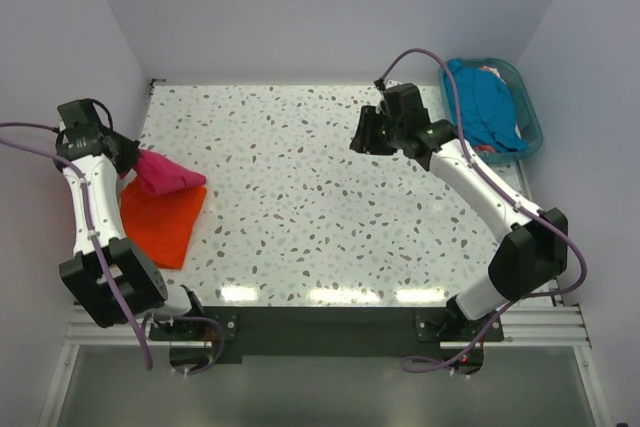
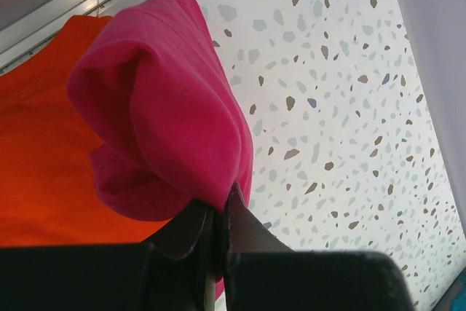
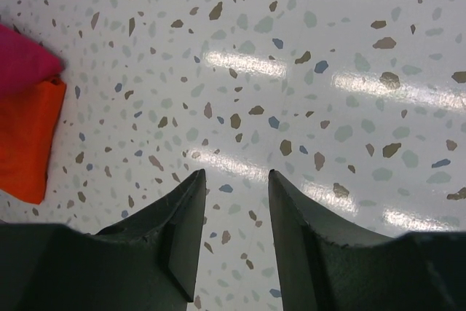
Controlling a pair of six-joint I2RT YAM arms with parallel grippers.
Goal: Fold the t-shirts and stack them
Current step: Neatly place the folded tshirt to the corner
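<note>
The folded orange t-shirt is below and back from the fingers, so my left gripper will next move back and down to let go of the pink t-shirt over it.
A folded orange t-shirt lies flat near the table's left edge. Over its far end hangs a bunched hot pink t-shirt, pinched at one edge by my left gripper, which is shut on it. In the left wrist view the pink t-shirt fills the middle above my left gripper, with the orange t-shirt behind it. My right gripper hovers open over bare table at the back right; in its own view my right gripper has nothing between its fingers. A teal blue t-shirt lies in the basket.
A teal plastic basket stands at the table's far right corner, holding the blue tee and a bit of reddish cloth. The speckled tabletop stretches between the arms. White walls close the left, back and right sides.
</note>
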